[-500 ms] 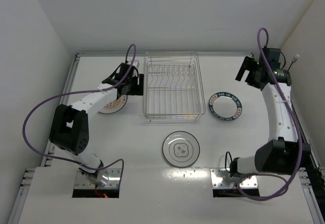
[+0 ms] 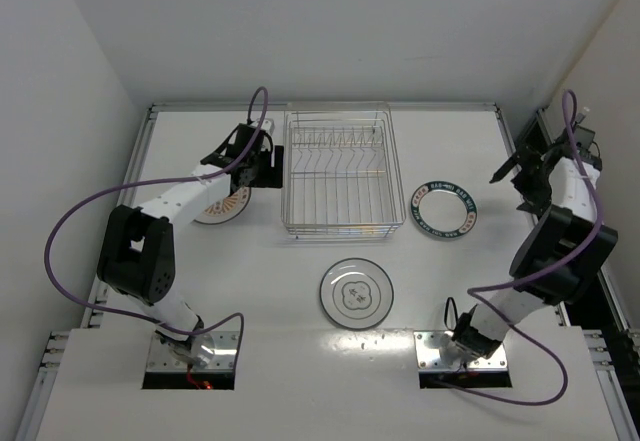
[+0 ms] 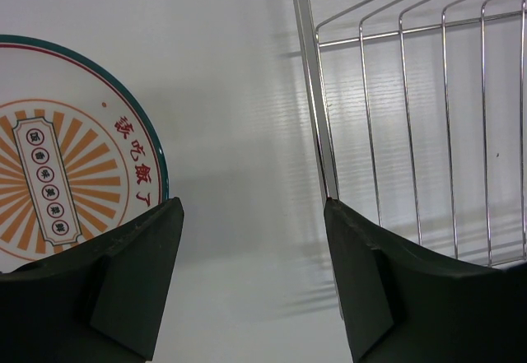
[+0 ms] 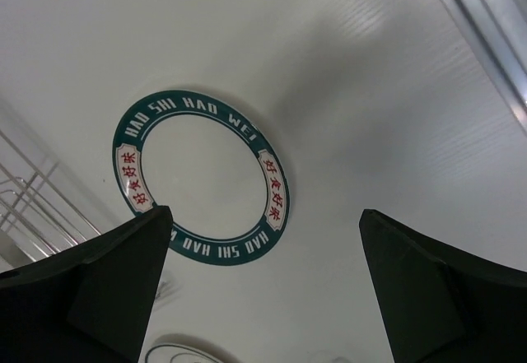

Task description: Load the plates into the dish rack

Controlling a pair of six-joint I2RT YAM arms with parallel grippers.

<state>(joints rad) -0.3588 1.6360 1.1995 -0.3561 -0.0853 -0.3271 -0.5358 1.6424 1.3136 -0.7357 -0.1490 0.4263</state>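
Note:
Empty table leaves the rim of the teal-rimmed plate (image 2: pixel 445 209) free on the side facing the bar. My right gripper will first tilt flatter and lower to reach it there.
The silver wire dish rack (image 2: pixel 337 171) stands at the back middle with no plates in it. The orange-patterned plate (image 2: pixel 222 206) lies to its left, partly under my left arm. The teal-rimmed plate (image 2: pixel 445 209) lies to the rack's right. The flower-outline plate (image 2: pixel 357 293) lies in front of the rack. My left gripper (image 2: pixel 260 173) is open and empty over bare table between the orange plate (image 3: pixel 58 182) and the rack's left wall (image 3: pixel 317 91). My right gripper (image 2: pixel 515 183) is open and empty, raised to the right of the teal plate (image 4: pixel 202 178).
A metal rail (image 4: pixel 486 34) runs along the table's right edge, close to my right arm. White walls close in the left, back and right sides. The flower plate's rim (image 4: pixel 177 353) shows at the bottom of the right wrist view.
My right arm has swung outward to the table's right edge and folded, with its gripper now lower and farther right. My left arm and the plates have not moved.

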